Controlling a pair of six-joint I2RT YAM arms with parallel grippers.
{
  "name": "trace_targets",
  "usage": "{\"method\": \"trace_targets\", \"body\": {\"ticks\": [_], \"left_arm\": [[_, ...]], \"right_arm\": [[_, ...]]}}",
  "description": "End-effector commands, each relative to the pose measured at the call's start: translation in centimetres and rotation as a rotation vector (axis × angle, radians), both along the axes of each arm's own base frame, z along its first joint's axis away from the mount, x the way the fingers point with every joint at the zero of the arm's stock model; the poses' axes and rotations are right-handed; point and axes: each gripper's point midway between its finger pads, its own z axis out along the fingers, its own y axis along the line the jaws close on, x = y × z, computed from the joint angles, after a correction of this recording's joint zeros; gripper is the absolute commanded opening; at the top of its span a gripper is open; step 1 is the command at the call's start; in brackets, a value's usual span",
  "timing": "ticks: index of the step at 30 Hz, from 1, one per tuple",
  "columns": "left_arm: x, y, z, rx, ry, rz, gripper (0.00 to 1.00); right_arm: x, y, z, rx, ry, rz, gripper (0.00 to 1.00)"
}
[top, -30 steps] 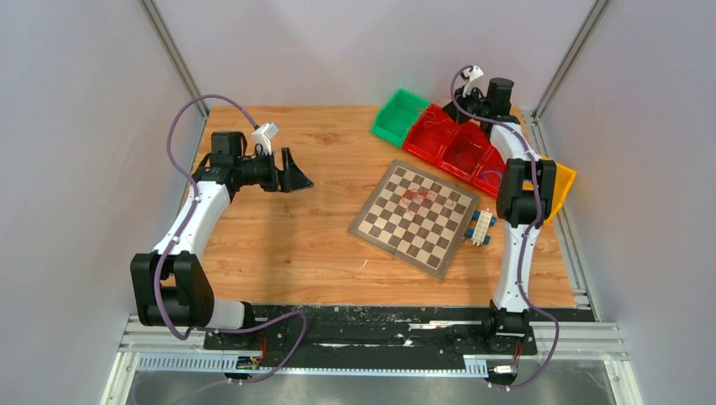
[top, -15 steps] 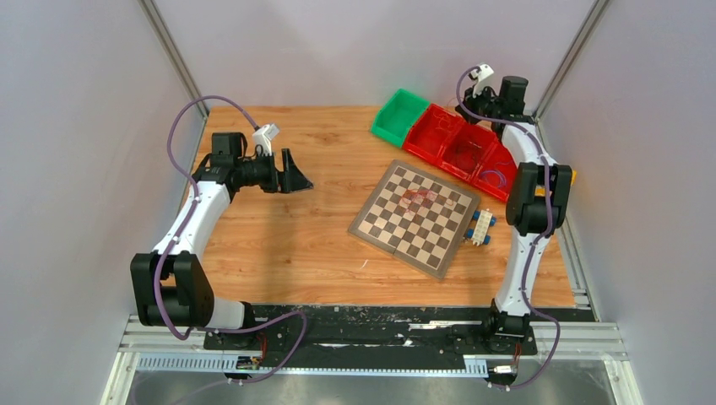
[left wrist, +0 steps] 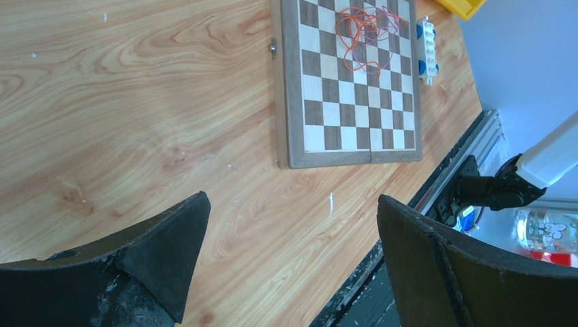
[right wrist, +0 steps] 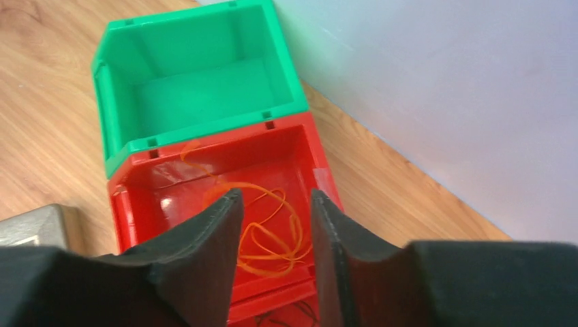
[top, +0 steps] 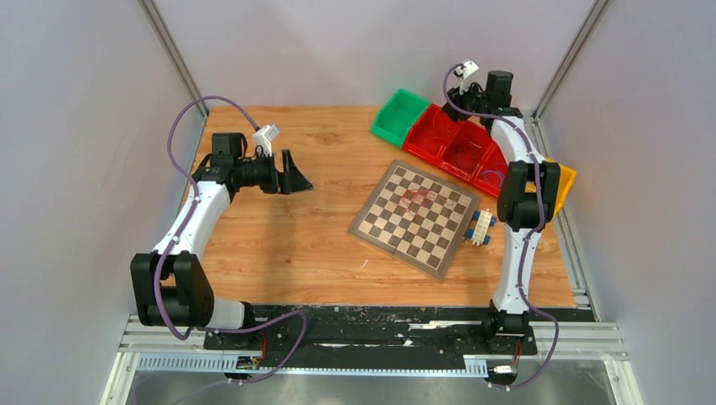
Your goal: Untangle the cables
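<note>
The orange piece of the cable tangle on the chessboard is next for my right gripper. My right gripper isn't holding anything over the red bin and needs to move back and down onto that piece.
The cables (top: 420, 198) are a small tangle of thin orange-red wires with darker strands, lying on the far part of the chessboard (top: 405, 232). They also show at the top of the left wrist view (left wrist: 363, 33). My left gripper (top: 293, 175) is open and empty, held above the bare wood well left of the board; its jaws (left wrist: 293, 201) stand wide apart. My right gripper (top: 456, 105) hangs over the red bins at the back. Its jaws (right wrist: 276, 197) are apart and hold nothing. A separate orange wire loop (right wrist: 272, 235) lies in the red bin (right wrist: 170, 197) below them.
A green bin (top: 398, 116), a row of red bins (top: 460, 150) and a yellow bin (top: 564, 181) stand at the back right. A small white toy car with blue wheels (top: 481, 228) lies by the board's right edge. Walls close in both sides.
My right wrist swung a little right, then back left, staying over the red bins. The left arm and the tangle have not moved.
</note>
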Motion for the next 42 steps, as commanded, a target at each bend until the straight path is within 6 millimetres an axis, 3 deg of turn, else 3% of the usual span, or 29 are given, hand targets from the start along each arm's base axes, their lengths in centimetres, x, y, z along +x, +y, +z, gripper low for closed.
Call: {"method": "trace_targets", "body": {"ticks": [1,7,9,12,14,18,23,27,29,31,34,37,42], "left_arm": [[0.5,0.2,1.5,0.015,-0.058,-0.012,1.0],[0.4,0.0,1.5,0.001,-0.048,-0.015,1.0],[0.3,0.0,1.6,-0.003,-0.049,-0.017,1.0],[0.0,-0.1,1.9,-0.006,-0.061,-0.027,1.0],[-0.3,-0.2,1.9,-0.007,-0.067,-0.036,1.0],[-0.7,-0.3,1.7,-0.01,-0.071,-0.052,1.0],[-0.9,-0.5,1.8,-0.012,-0.079,-0.066,1.0],[-1.0,-0.6,1.7,-0.007,-0.086,-0.074,1.0],[-1.0,-0.6,1.5,-0.006,-0.081,-0.074,1.0],[-1.0,-0.6,1.4,-0.007,-0.077,-0.076,1.0],[-1.3,-0.7,1.5,-0.012,-0.085,-0.087,0.98],[-1.8,-0.9,1.9,-0.015,-0.119,-0.114,0.95],[-2.5,-2.0,2.1,-0.05,-0.155,-0.179,0.92]], "right_arm": [[-0.5,0.3,1.0,-0.032,0.009,0.009,0.45],[-4.7,0.6,4.0,-0.068,0.016,0.051,0.73],[-7.3,1.3,5.4,-0.05,0.038,0.09,0.75],[-12.0,3.7,5.6,-0.005,0.121,0.211,0.79],[-15.2,6.0,4.6,-0.008,0.197,0.304,0.81],[-20.3,9.2,-0.1,-0.105,0.341,0.428,0.82],[-22.8,11.1,-4.7,-0.225,0.421,0.483,0.79],[-23.2,12.2,-7.1,-0.273,0.464,0.501,0.76],[-22.9,12.6,-8.3,-0.287,0.48,0.503,0.72],[-22.8,13.0,-9.4,-0.299,0.496,0.507,0.62],[-23.2,13.7,-10.1,-0.299,0.512,0.527,0.27],[-24.5,15.9,-7.1,-0.207,0.475,0.596,0.01],[-28.3,21.4,-0.6,-0.034,0.412,0.759,0.0]]}}
